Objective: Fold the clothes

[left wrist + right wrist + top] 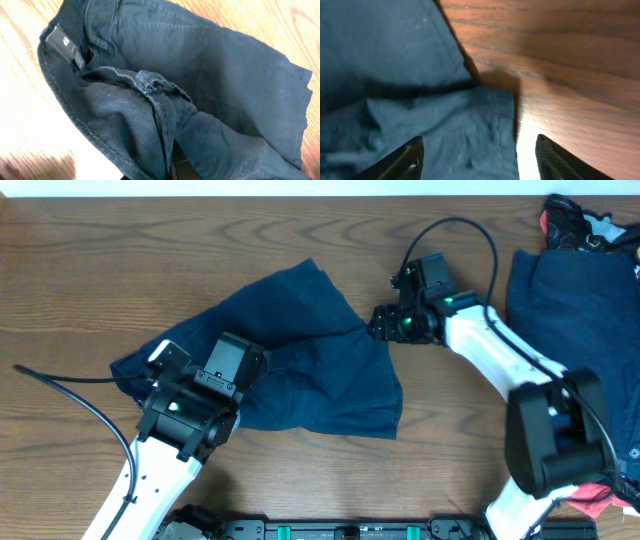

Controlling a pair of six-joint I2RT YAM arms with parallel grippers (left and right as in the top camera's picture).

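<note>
My right gripper should move down a little onto the shorts' gathered corner point(369, 333) point(496, 104) just below its open fingers, because that cloth is already lined up between them.
The navy-blue shorts point(320, 370) lie spread and rumpled on the middle of the table. My left gripper point(245, 370) is over their left part, near the waistband. In the left wrist view the waistband with its label point(65, 45) is at the top left, and bunched cloth point(150, 115) runs down into my jaws point(177, 170), which are shut on it. My right gripper point(378, 323) is at the shorts' right edge. In the right wrist view it is open point(480, 160), with the hem edge of the shorts point(470, 130) lying between its fingers, not gripped.
A second navy garment point(570, 290) lies at the right side of the table. Pink-red and black pieces point(565, 220) sit at the far right corner, and a pink piece point(597, 495) shows at the near right. A black rail point(330, 530) runs along the front edge.
</note>
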